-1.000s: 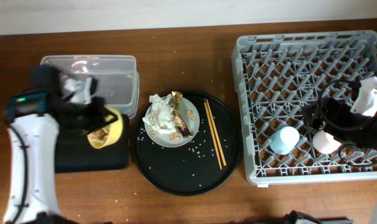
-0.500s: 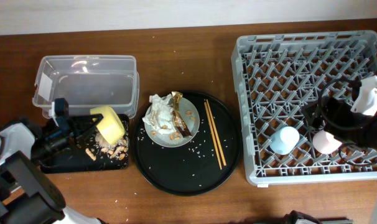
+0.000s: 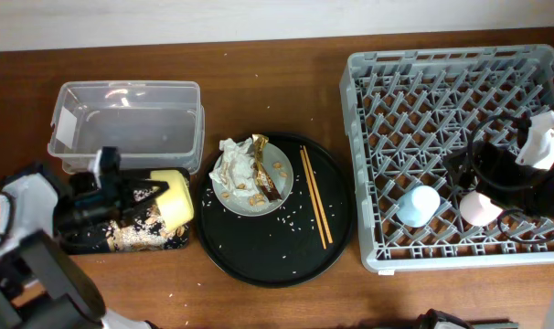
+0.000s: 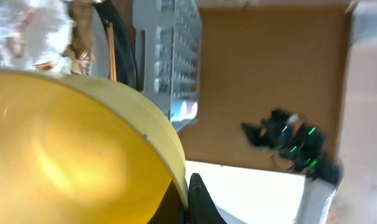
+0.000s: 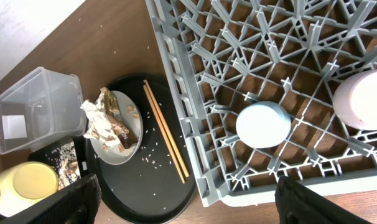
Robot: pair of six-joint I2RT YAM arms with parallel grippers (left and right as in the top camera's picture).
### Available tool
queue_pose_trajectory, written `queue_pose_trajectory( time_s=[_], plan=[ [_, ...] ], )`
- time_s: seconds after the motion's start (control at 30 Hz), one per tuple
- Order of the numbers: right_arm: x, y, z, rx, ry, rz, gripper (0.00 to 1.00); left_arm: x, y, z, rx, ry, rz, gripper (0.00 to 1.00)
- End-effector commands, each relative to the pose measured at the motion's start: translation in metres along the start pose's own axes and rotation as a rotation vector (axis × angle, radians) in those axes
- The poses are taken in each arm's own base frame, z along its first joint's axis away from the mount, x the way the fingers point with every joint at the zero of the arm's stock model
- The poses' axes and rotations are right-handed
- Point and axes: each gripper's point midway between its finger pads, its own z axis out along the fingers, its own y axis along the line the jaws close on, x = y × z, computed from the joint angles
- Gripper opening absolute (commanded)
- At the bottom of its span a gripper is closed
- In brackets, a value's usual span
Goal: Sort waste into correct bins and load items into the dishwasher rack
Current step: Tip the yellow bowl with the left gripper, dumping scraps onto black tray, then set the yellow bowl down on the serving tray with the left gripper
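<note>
The round tray's near part lies to the left gripper's right in the overhead view, so the left gripper will next move across and down onto it and release the yellow bowl [image 3: 172,196].
My left gripper [image 3: 147,196] is shut on the rim of the yellow bowl [image 3: 172,196], which lies on its side over the right end of the shallow black tray [image 3: 87,242]. Brownish food scraps with rice [image 3: 140,233] lie in that tray. The bowl fills the lower left of the left wrist view [image 4: 64,149], with my fingers [image 4: 190,200] against its rim. The grey plate [image 3: 275,194] holds the white tissue [image 3: 233,163] and the snack wrapper [image 3: 264,175]. The chopsticks [image 3: 315,196] lie beside it. My right gripper [image 5: 188,202] is open and empty above the rack [image 3: 442,82], which holds the blue cup [image 3: 419,205] and pink cup [image 3: 481,208].
The clear tub [image 3: 126,123] stands behind the black tray. The plate and chopsticks rest on a large round black tray [image 3: 277,256] sprinkled with rice grains. The right arm [image 3: 501,174] hangs over the rack's right side.
The left gripper has turned with the bowl. The bowl has tipped over the shallow black tray, and food scraps now lie in the tray. The right arm has not moved.
</note>
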Motion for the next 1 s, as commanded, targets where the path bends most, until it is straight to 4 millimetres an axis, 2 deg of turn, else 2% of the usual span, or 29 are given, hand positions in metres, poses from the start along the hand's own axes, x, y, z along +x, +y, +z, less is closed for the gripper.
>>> queue_pose_trajectory(
  time_s=[0.0, 0.07, 0.13, 0.23, 0.27, 0.33, 0.43, 0.47, 0.5, 0.53, 0.57, 0.63, 0.67, 0.7, 0.77, 0.83, 0.9, 0.97],
  plan=[
    [-0.002, 0.000, -0.002, 0.007, -0.012, -0.016, 0.90, 0.024, -0.011, 0.022, -0.305, 0.149, 0.078, 0.00],
    [-0.002, 0.000, -0.002, 0.007, -0.012, -0.017, 0.91, 0.038, 0.009, 0.040, -0.624, 0.195, 0.075, 0.00],
    [-0.002, 0.000, -0.002, 0.007, -0.011, -0.016, 0.91, 0.056, 0.008, 0.080, -0.784, 0.250, 0.210, 0.00],
    [-0.002, 0.000, -0.002, 0.007, -0.011, -0.017, 0.91, 0.087, 0.036, 0.127, -1.158, 0.266, 0.462, 0.00],
    [-0.002, 0.000, -0.002, 0.008, -0.011, -0.017, 0.91, 0.107, 0.048, 0.149, -1.231, 0.300, 0.564, 0.00],
    [-0.002, 0.000, -0.002, 0.007, -0.011, -0.017, 0.91, 0.132, 0.071, 0.179, -1.295, 0.377, 0.693, 0.00],
    [-0.002, 0.000, -0.002, 0.007, -0.011, -0.017, 0.91, 0.151, 0.095, 0.200, -1.326, 0.453, 0.751, 0.00],
    [-0.002, 0.000, -0.002, 0.007, -0.011, -0.017, 0.91, 0.151, 0.103, 0.201, -1.354, 0.460, 0.765, 0.20],
    [-0.002, 0.000, -0.002, 0.008, -0.012, -0.017, 0.91, 0.148, 0.101, 0.201, -1.361, 0.452, 0.777, 0.45],
    [-0.002, 0.000, -0.002, 0.008, -0.012, -0.017, 0.91, 0.145, 0.093, 0.202, -1.353, 0.449, 0.786, 0.61],
    [-0.002, 0.000, -0.002, 0.008, -0.012, -0.017, 0.91, 0.142, 0.086, 0.203, -1.349, 0.445, 0.789, 0.64],
    [-0.002, 0.000, -0.002, 0.008, -0.011, -0.017, 0.91, 0.112, 0.038, 0.215, -1.301, 0.364, 0.830, 0.74],
    [-0.002, 0.000, -0.002, 0.008, -0.011, -0.017, 0.91, 0.099, 0.030, 0.217, -1.285, 0.331, 0.841, 0.75],
    [-0.002, 0.000, -0.002, 0.008, -0.011, -0.017, 0.91, 0.070, 0.026, 0.216, -1.293, 0.249, 0.848, 0.76],
    [-0.002, 0.000, -0.002, 0.008, -0.011, -0.017, 0.91, 0.030, 0.039, 0.213, -1.309, 0.170, 0.796, 0.75],
    [-0.002, 0.000, -0.002, 0.008, -0.011, -0.017, 0.91, -0.005, 0.069, 0.215, -1.314, 0.160, 0.735, 0.73],
    [-0.002, 0.000, -0.002, 0.008, -0.011, -0.016, 0.91, -0.023, 0.105, 0.213, -1.346, 0.178, 0.667, 0.69],
    [-0.002, 0.000, -0.002, 0.008, -0.011, -0.017, 0.91, -0.022, 0.125, 0.226, -1.273, 0.249, 0.638, 0.62]
  ],
)
